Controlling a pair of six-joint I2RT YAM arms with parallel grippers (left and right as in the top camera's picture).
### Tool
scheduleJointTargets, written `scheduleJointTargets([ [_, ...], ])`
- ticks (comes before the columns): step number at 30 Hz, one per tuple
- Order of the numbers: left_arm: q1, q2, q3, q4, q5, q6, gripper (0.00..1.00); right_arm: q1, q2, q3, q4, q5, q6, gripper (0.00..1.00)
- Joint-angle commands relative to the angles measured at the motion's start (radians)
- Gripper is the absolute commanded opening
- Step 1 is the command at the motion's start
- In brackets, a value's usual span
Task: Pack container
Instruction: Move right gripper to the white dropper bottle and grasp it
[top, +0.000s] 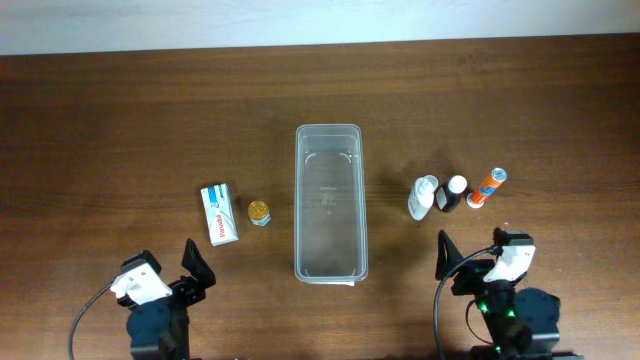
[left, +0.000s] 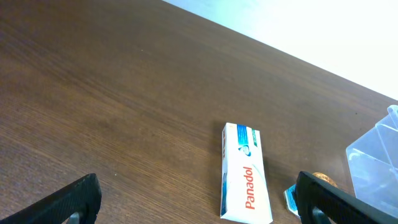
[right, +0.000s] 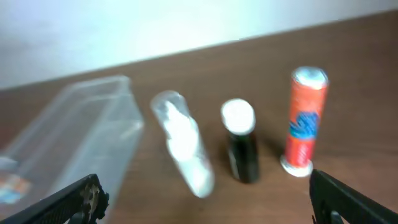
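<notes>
My right gripper reaches outward next, tilts its fingers downward and closes around the bottle's top (top: 428, 183) (right: 168, 102). The clear white bottle stands upright with its top free.
The clear plastic container (top: 329, 202) stands empty at the table's middle; it also shows in the right wrist view (right: 74, 134) and its corner in the left wrist view (left: 376, 163). A white-and-blue Panadol box (top: 219, 213) (left: 244, 174) and a small gold-capped jar (top: 259, 212) (left: 323, 180) lie left of it. Right of it stand a white bottle (top: 423, 197) (right: 183, 143), a black bottle with a white cap (top: 452, 193) (right: 240, 140) and an orange tube (top: 486, 187) (right: 303, 121). My left gripper (top: 168, 268) (left: 199, 202) and right gripper (top: 472, 255) (right: 208, 202) are open and empty near the front edge.
The dark wooden table (top: 120, 120) runs back to a pale wall (top: 300, 20). Both arm bases and their cables sit at the front edge.
</notes>
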Motion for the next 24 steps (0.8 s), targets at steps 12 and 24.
scheduleJointTargets([
  [12,-0.004,-0.013,-0.01,0.003,0.011,-0.01,0.99,-0.002,0.71,0.814,-0.444,-0.203,0.023,0.98],
  [24,-0.004,-0.013,-0.01,0.003,0.011,-0.01,1.0,0.037,1.238,1.106,-0.613,-0.138,-0.06,0.98],
])
